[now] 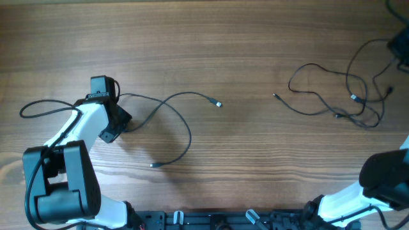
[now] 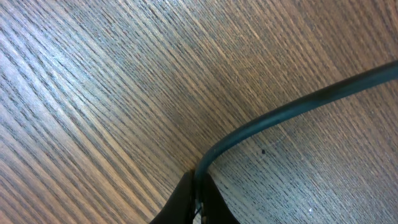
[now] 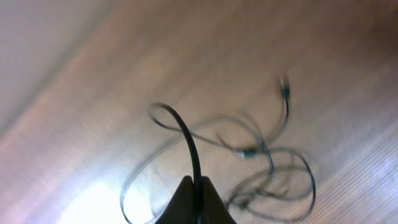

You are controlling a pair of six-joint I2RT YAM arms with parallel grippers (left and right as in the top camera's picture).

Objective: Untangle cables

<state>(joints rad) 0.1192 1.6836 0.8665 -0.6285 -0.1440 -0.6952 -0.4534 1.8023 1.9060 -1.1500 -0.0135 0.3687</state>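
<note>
Next I will move my left gripper to the right in the overhead view toward the crossing pieces of cable and release the cable, since both the cable's ends lie that way.
One thin black cable (image 1: 182, 121) lies on the left half of the table. It loops from my left gripper (image 1: 123, 123) to a metal plug (image 1: 218, 103) and a second end (image 1: 153, 165). In the left wrist view my left gripper (image 2: 200, 198) is shut on this cable (image 2: 298, 102), close to the wood. A tangle of thin black cables (image 1: 339, 96) lies at the right. My right gripper (image 1: 399, 50) is at the far right edge. In the blurred right wrist view it (image 3: 198, 190) is shut on one strand (image 3: 186, 137), raised above the tangle (image 3: 267, 168).
The wooden table (image 1: 243, 51) fills the view. A thicker black arm cable (image 1: 38, 105) loops at the left beside the left arm (image 1: 70, 134). The right arm's base (image 1: 383, 182) stands at the bottom right, and a rail (image 1: 211, 220) runs along the front edge.
</note>
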